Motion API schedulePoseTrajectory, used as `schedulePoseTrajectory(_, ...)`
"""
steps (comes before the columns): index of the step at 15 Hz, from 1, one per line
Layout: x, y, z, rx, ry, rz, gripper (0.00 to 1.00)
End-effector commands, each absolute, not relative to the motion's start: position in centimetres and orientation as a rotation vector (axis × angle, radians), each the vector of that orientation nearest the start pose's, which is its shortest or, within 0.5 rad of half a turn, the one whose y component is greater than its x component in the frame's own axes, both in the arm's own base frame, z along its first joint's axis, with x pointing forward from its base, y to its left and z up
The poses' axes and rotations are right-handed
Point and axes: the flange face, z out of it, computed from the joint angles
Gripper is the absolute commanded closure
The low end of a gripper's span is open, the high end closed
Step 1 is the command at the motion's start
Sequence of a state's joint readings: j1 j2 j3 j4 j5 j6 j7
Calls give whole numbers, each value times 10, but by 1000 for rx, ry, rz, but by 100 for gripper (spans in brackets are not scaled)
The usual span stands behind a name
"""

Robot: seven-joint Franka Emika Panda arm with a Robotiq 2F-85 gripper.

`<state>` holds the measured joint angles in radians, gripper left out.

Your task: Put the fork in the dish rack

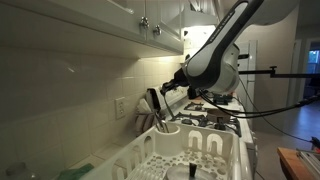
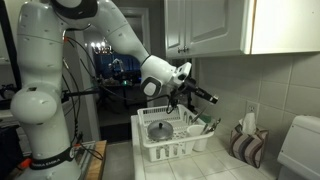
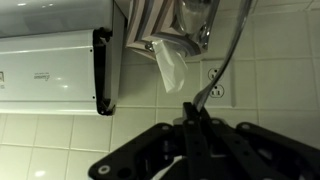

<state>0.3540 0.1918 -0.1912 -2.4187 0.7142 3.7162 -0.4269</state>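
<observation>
I need to lower my gripper next, to sink the thin metal fork into the cup and release the fork's tines. The round utensil cup (image 1: 168, 131) is just below my gripper.
My gripper (image 3: 192, 112) is shut on the tines of a thin metal fork (image 3: 222, 60), which sticks out from the fingertips toward the tiled wall in the wrist view. In both exterior views the gripper (image 1: 163, 90) (image 2: 188, 88) hangs above the near-wall end of the white dish rack (image 1: 225, 160) (image 2: 150, 152). The rack has upright prongs and a round utensil cup (image 1: 168, 131) just below the gripper. Several items stand in the rack. The fork is thin but can be made out clearly in the exterior views, its handle slanting down from the gripper.
A wall outlet (image 3: 215, 86) is behind the fork. A white appliance (image 3: 50, 70) (image 2: 300, 150) and a striped holder with a white napkin (image 3: 165, 55) (image 2: 246, 145) stand by the wall. Cabinets (image 2: 210, 25) hang overhead. A stove (image 1: 215, 115) lies beyond the rack.
</observation>
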Motion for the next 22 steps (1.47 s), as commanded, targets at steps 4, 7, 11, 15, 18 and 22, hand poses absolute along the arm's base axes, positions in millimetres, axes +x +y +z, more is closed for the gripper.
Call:
schedulePoseTrajectory(4,536,-5,336,-2884,379,-1626,99)
schedulePoseTrajectory(7,540,0,339,-2842,421,-1633,99)
schedulePoseTrajectory(11,540,7,327,-2852,403,-1649,99)
schedulePoseTrajectory(15,536,14,313,-2859,378,-1721,99)
schedulePoseTrajectory(18,533,21,300,-2864,374,-1737,99)
schedulePoseTrajectory(22,529,29,283,-2889,350,-1708,99)
